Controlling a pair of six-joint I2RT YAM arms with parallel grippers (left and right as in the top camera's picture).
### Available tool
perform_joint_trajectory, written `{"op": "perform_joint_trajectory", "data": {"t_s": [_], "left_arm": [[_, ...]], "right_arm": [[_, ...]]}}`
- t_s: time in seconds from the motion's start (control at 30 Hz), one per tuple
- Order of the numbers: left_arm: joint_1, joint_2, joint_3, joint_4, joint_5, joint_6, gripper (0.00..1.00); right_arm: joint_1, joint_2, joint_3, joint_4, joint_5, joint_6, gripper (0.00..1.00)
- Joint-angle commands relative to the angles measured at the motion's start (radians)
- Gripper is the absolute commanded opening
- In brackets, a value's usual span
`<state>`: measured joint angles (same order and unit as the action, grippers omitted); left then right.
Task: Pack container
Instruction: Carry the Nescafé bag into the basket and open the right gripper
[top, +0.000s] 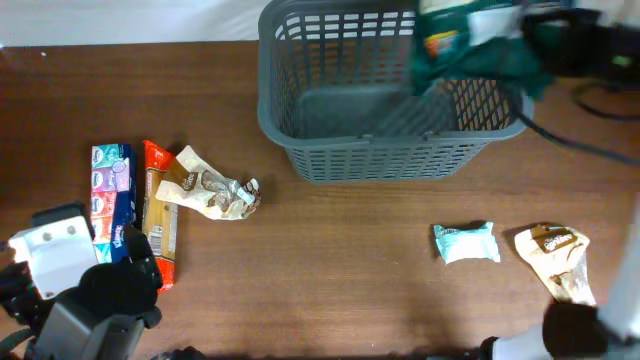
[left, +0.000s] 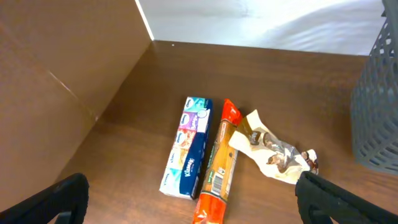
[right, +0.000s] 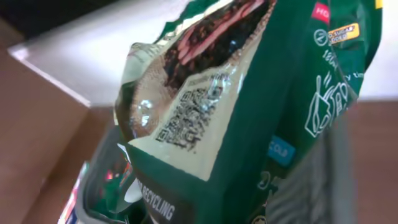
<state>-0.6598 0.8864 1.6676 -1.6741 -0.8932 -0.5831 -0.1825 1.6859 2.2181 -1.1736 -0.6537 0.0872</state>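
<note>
My right gripper moves toward the container's middle (top: 385, 104) and down inside next, because the dark green coffee bag still hangs high over the container's rim.
The dark grey lattice container (top: 300, 120) stands at the back middle of the table; its wall also shows in the left wrist view (left: 379, 106). My right gripper (top: 520, 40) is shut on a dark green coffee bag (top: 465, 50) and holds it above the container's right side. The bag (right: 261, 124) fills the right wrist view and hides the fingers. My left gripper (left: 199, 202) is open and empty, above the near end of an orange packet (left: 217, 168), a blue tissue pack (left: 189, 146) and a crumpled white wrapper (left: 270, 149).
On the left lie the tissue pack (top: 112, 200), the orange packet (top: 160, 210) and the crumpled wrapper (top: 212, 188). At the front right lie a pale blue packet (top: 466, 242) and a tan packet (top: 556, 255). A black cable (top: 580, 140) trails at the right.
</note>
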Motion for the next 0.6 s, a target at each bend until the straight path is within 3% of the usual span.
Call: {"op": "perform_joint_trajectory", "data": {"t_s": [0.0,0.27,0.37,0.4,0.43,0.57], "left_arm": [[0.004,0.002,0.001,-0.013,0.011,0.013,0.99],[0.004,0.002,0.001,-0.013,0.010,0.013,0.99],[0.004,0.002,0.001,-0.013,0.010,0.013,0.99],[0.004,0.002,0.001,-0.013,0.010,0.013,0.99],[0.004,0.002,0.001,-0.013,0.010,0.013,0.99],[0.004,0.002,0.001,-0.013,0.010,0.013,0.99]], "right_arm": [[0.127,0.094,0.025,-0.031,0.052,-0.063,0.04],[0.280,0.245,0.023,-0.179,0.386,-0.118,0.05],[0.281,0.247,0.023,-0.183,0.413,-0.141,0.78],[0.280,0.247,0.023,-0.183,0.417,-0.141,0.90],[0.280,0.247,0.023,-0.183,0.428,-0.140,0.99],[0.280,0.243,0.040,-0.198,0.458,-0.140,0.99]]}}
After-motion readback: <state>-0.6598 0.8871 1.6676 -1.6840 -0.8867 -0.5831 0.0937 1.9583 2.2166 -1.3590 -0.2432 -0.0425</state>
